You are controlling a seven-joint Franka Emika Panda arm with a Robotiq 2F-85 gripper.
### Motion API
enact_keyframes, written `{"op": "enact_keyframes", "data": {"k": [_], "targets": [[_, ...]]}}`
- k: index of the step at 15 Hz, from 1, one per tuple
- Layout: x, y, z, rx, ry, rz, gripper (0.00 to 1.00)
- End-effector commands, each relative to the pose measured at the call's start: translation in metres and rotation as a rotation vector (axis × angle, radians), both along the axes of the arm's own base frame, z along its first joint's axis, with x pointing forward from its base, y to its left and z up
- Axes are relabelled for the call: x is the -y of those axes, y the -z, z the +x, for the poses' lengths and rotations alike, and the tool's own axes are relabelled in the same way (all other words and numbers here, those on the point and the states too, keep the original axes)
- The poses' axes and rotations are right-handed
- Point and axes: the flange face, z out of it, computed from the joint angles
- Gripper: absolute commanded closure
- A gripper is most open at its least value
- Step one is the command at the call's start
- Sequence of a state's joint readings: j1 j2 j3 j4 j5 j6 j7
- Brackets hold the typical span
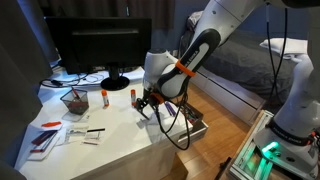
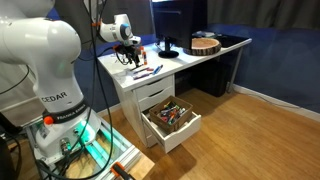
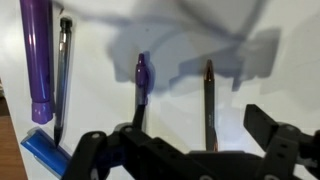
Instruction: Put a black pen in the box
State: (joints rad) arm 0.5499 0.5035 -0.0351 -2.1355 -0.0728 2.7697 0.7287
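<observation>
My gripper is open, with the pen between but below its fingers. I should move it outward and slightly lower next, then close on the black pen (image 3: 208,105).
In the wrist view a slim black pen (image 3: 208,105) lies lengthwise on the white desk, between my gripper's two dark fingers. My gripper (image 3: 180,140) is open and empty, just above the pen. It shows over the white desk top in both exterior views (image 1: 150,102) (image 2: 130,56). A pen with a purple-blue grip (image 3: 140,90) lies parallel to the black pen, beside my left finger. A flat pale thing with dark sides, which looks like a round slice of wood (image 1: 42,140), lies at the far end of the desk from my gripper.
A thick purple marker (image 3: 36,60) and a thin dark pen (image 3: 61,80) lie further left, with a blue thing (image 3: 45,150) below them. A mesh cup (image 1: 75,100), a monitor (image 1: 100,45) and an open drawer (image 2: 170,120) are nearby.
</observation>
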Motion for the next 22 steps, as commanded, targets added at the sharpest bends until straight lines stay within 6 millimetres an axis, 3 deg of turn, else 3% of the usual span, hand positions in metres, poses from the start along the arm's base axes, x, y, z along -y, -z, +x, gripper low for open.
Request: {"op": "enact_keyframes", "data": {"k": [1,5,6,8,9,18,20,22], "targets": [[-0.016,0.003,0.015,0.043,0.029,-0.028,0.0],[-0.024,0.011,0.026,0.057,0.056,-0.023,0.0],[-0.025,0.013,0.028,0.053,0.06,-0.021,0.06],[-0.026,0.017,0.032,0.054,0.066,-0.02,0.3],[-0.027,0.019,0.034,0.052,0.07,-0.02,0.31],[-0.032,0.025,0.041,0.043,0.078,-0.023,0.95],[-0.032,0.021,0.039,0.025,0.079,-0.029,1.0],[-0.031,0.016,0.037,0.007,0.075,-0.029,0.97]]}}
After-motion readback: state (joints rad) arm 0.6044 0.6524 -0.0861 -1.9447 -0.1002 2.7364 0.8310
